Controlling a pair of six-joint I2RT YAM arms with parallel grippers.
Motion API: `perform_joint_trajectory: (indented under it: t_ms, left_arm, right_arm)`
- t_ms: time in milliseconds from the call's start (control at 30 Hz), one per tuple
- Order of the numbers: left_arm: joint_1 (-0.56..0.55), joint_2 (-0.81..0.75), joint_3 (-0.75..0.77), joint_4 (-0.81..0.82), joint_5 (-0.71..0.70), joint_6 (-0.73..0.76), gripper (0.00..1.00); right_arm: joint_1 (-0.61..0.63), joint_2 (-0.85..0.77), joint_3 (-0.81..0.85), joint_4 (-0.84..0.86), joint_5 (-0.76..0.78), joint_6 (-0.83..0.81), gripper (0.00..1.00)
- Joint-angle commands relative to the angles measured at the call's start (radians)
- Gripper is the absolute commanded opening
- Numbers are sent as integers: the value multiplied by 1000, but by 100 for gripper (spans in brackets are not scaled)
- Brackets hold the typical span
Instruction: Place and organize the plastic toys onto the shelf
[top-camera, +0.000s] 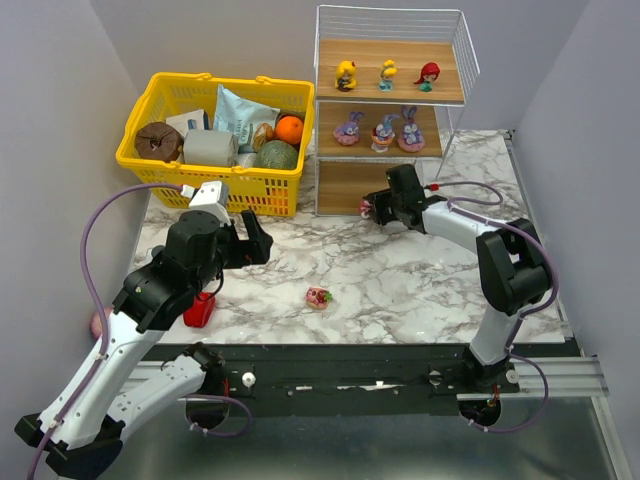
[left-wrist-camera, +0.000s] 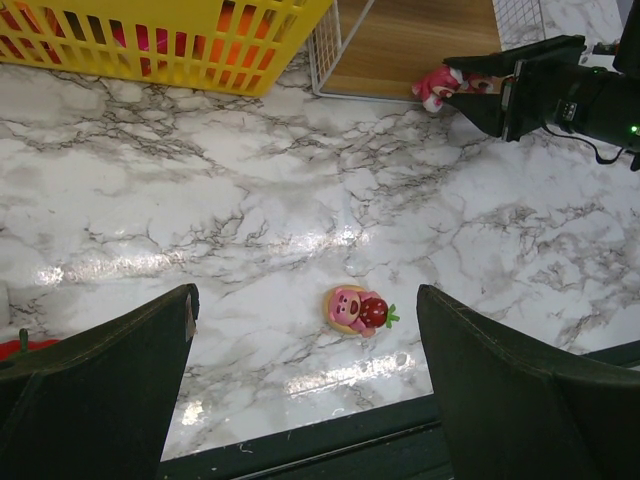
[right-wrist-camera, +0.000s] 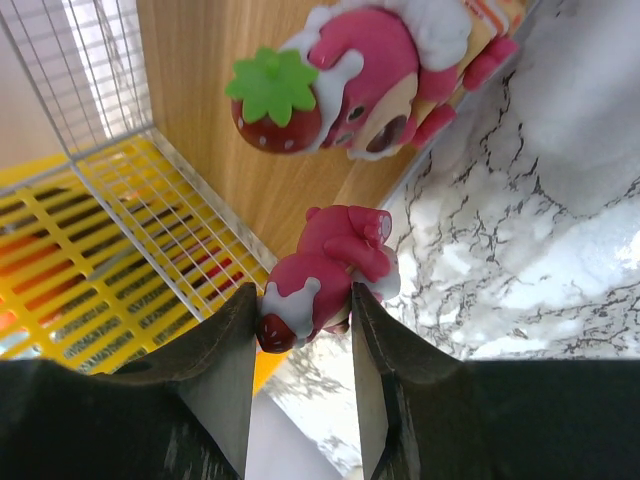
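I should next lower the pink-red bear toy with my right gripper onto the lowest board's bare front strip beside the strawberry bear. Then I should let it go.
The shelf (top-camera: 400, 52) stands at the back with three dolls on its top board and three purple-pink bunny figures (top-camera: 384, 131) on the middle one. My right gripper (right-wrist-camera: 303, 312) is shut on a pink-red bear toy (right-wrist-camera: 335, 255) at the front edge of the lowest board. A second pink bear with a strawberry (right-wrist-camera: 350, 80) rests on that board just beyond. Another pink toy (top-camera: 318, 296) lies on the marble near the front edge. The left wrist view shows this same toy (left-wrist-camera: 358, 309) below my left gripper (left-wrist-camera: 305, 305), which hovers open and empty.
A yellow basket (top-camera: 215, 140) full of food items sits left of the shelf. A red bell pepper (top-camera: 199, 310) lies under my left arm by the table's front edge. A pink ball (top-camera: 98, 322) lies off the table's left side.
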Motion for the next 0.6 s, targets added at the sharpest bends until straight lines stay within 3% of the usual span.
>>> perform_joint_trajectory:
  t_ms: [0,567]
  left_arm:
    - [7,-6,28,1,-17,14,99]
    - [9,-7,21,-1,-20,18,99]
  right_arm:
    - [8,29,-15,27,82,53,26]
    - [17,89,11,29,103,74,31]
